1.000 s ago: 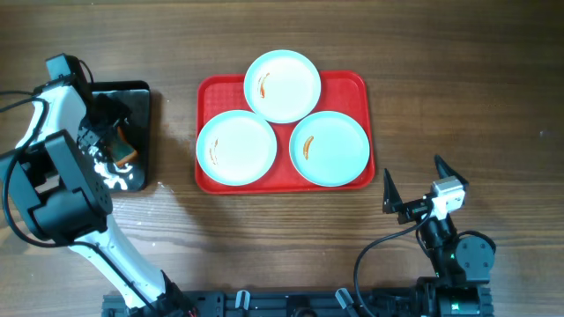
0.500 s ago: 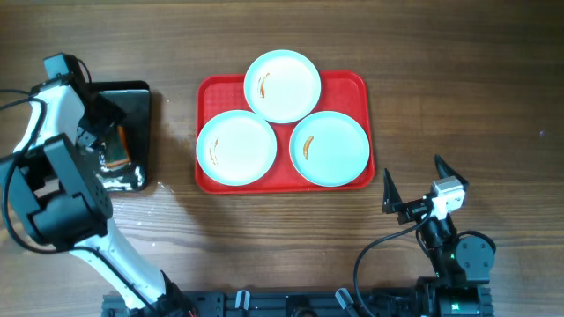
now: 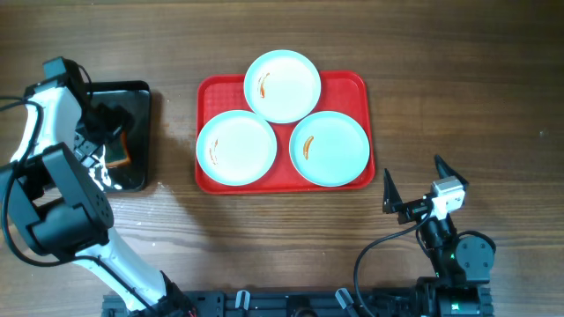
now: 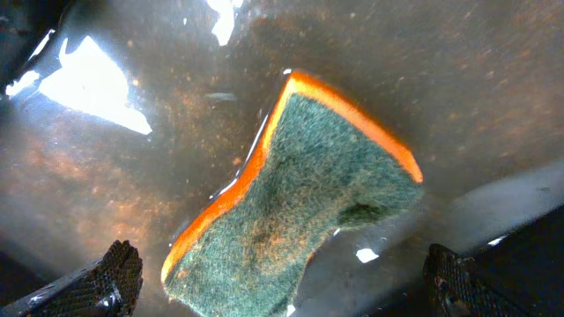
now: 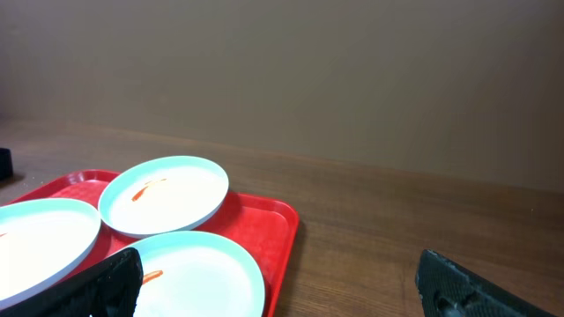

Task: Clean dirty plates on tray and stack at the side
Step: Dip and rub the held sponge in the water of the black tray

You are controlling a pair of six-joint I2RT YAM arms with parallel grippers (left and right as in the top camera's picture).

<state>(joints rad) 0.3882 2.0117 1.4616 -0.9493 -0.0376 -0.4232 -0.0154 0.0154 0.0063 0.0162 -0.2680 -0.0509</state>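
Note:
The narrow middle of the sponge comes next: my left gripper moves down onto it, then closes there.
Three pale blue-white plates lie on the red tray: one at the back, one front left, one front right. Each has a small orange-red smear. My left gripper is open over a green sponge with an orange underside. In the left wrist view the sponge lies flat between the open fingertips. My right gripper is open and empty, to the right of and nearer than the tray. The right wrist view shows the plates and the tray ahead of its fingers.
A glossy black tray with wet glints stands at the left and holds the sponge. A strip of bare wooden table separates it from the red tray. More wooden table lies to the right of the red tray.
My left gripper has shifted a little over the black tray and risen and opened wider above the sponge, which now looks turned. The plates and the right arm have not moved.

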